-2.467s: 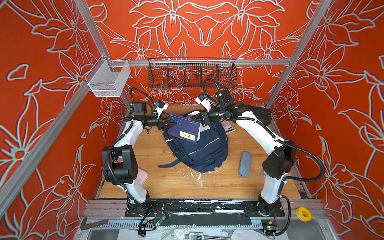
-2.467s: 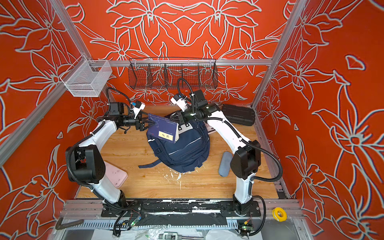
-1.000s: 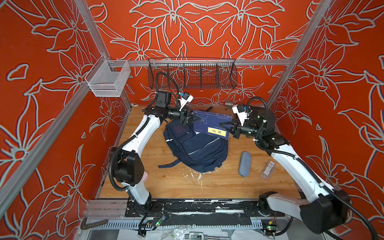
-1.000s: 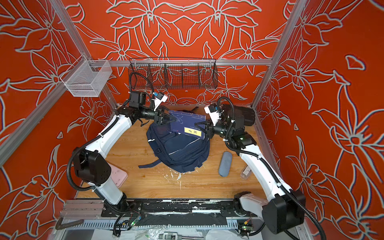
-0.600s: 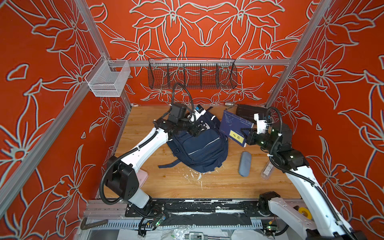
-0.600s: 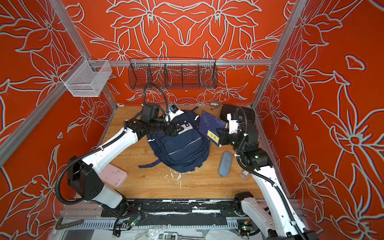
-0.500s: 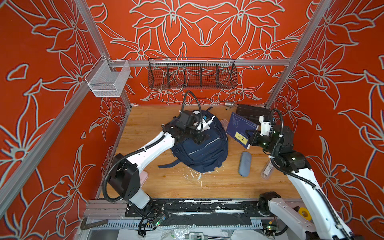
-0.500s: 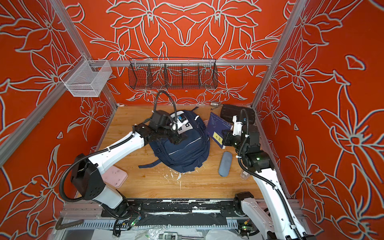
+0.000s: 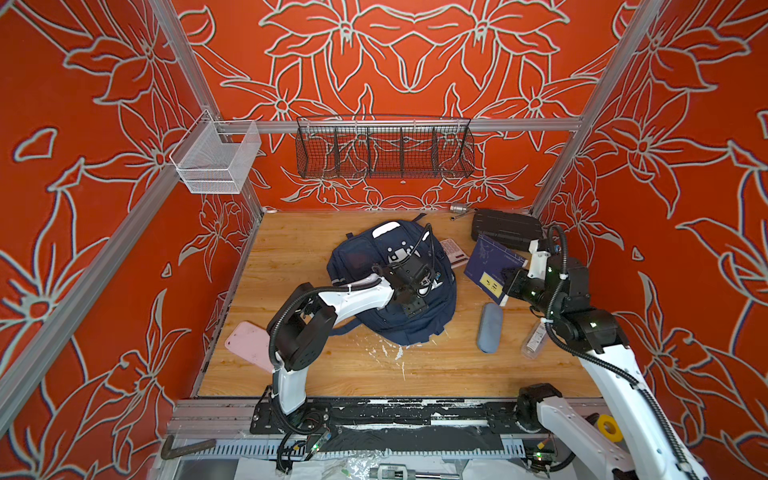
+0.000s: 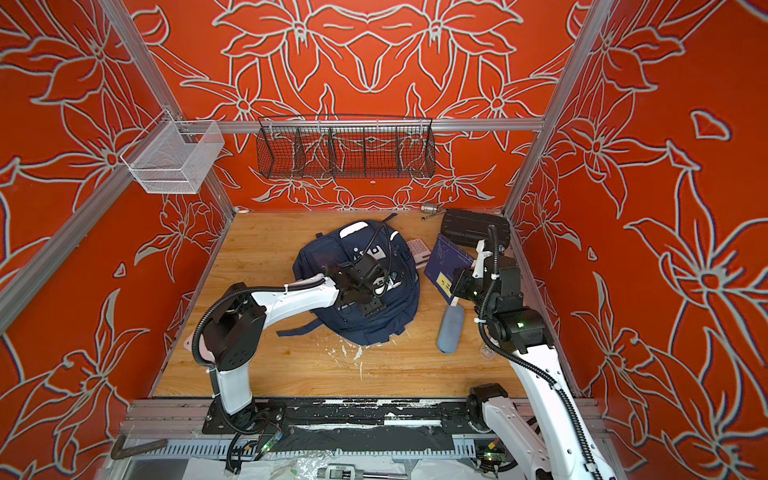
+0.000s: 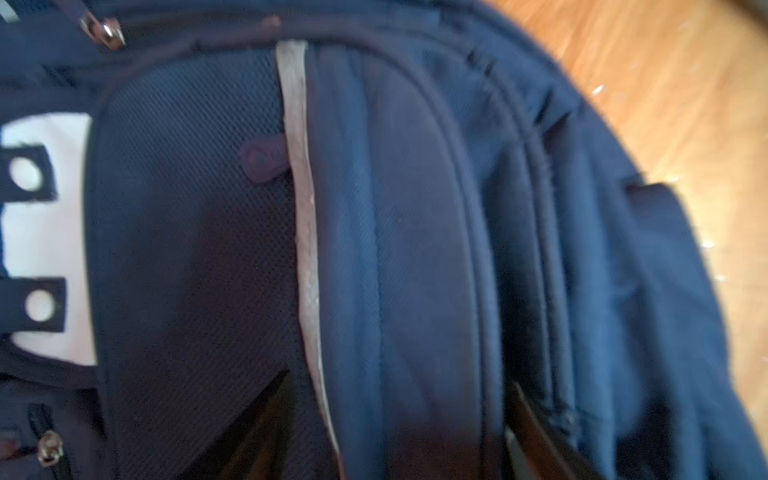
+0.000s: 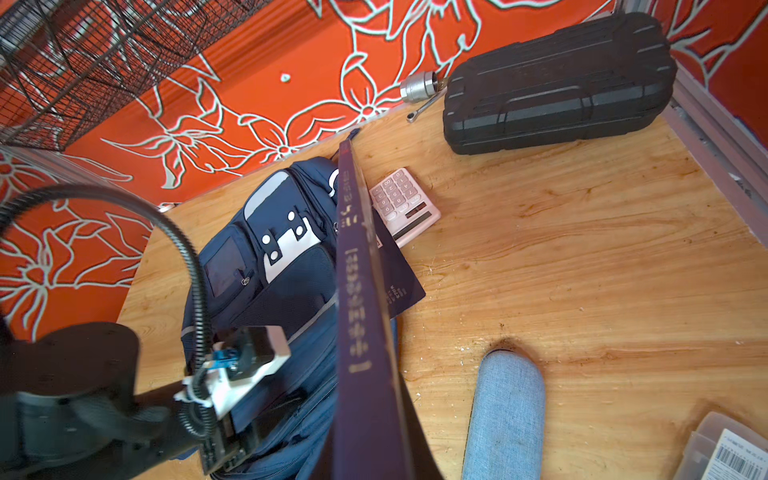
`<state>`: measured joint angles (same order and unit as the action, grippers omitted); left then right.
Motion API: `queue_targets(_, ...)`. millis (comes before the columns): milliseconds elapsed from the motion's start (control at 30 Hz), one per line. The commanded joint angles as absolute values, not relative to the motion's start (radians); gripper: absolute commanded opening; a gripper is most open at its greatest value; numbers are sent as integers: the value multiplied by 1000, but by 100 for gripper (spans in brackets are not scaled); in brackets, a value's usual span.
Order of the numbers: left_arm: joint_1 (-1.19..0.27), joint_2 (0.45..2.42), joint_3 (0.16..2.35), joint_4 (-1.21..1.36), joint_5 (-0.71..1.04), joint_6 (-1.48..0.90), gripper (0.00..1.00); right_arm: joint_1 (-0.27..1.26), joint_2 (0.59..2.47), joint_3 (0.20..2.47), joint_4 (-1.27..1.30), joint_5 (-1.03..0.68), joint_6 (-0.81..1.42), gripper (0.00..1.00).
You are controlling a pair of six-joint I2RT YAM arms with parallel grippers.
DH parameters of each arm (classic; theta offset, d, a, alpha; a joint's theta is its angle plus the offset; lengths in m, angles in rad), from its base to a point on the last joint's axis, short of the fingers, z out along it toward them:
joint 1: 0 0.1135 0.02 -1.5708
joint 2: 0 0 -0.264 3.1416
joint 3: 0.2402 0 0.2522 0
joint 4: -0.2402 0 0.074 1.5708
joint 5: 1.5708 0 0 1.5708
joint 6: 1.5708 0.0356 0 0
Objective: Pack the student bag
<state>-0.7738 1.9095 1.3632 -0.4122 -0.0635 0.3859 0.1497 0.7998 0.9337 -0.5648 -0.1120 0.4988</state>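
The bag's near half lies beyond the book from my right gripper. So my right gripper carries the navy book (image 9: 488, 262) across next, free edge leading, and releases it inside.
The navy student bag (image 9: 361, 257) (image 10: 386, 326) lies on the wooden table in both top views, white patch toward the back wall. My left gripper (image 9: 413, 308) (image 10: 370, 309) hangs just above the bag's front pocket. In the left wrist view its two dark fingers (image 11: 266, 415) stand wide apart over the grey reflective stripe (image 11: 305, 232), holding nothing. My right gripper (image 9: 509, 284) (image 10: 457, 286) is shut on a navy book (image 9: 488, 262) (image 12: 357, 311), held tilted on edge just right of the bag. The book hides the right fingers in the right wrist view.
A black ribbed case (image 9: 507, 228) and a socket wrench (image 9: 459, 210) lie at the back right. A pink calculator (image 12: 405, 205) sits between bag and book. A grey-blue pouch (image 9: 490, 327) and a clear plastic box (image 9: 534, 338) lie right of the bag, and a pink flat case (image 9: 249, 345) lies front left.
My right gripper has carried the book from above the bag off to its right side and lower. My left gripper has swung from the bag's back edge onto its front pocket.
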Motion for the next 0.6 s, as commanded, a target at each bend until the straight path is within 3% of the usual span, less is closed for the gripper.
queue_targets(0, -781, 1943, 1401, -451, -194, 342, 62, 142, 787, 923, -549, -93, 533, 0)
queue_targets(100, -781, 1935, 1424, -481, -213, 313, 18, 143, 795, 925, -561, -109, 548, 0)
queue_targets(167, -782, 1894, 1430, -499, -201, 318, 0, 142, 796, 931, -579, -134, 576, 0)
queue_targets(433, -676, 1666, 1527, -614, 4, 394, 0, 141, 720, 933, -661, -157, 776, 0)
queue_targets(567, -611, 1603, 1588, -626, 134, 427, 0, 149, 693, 860, -577, -286, 950, 0)
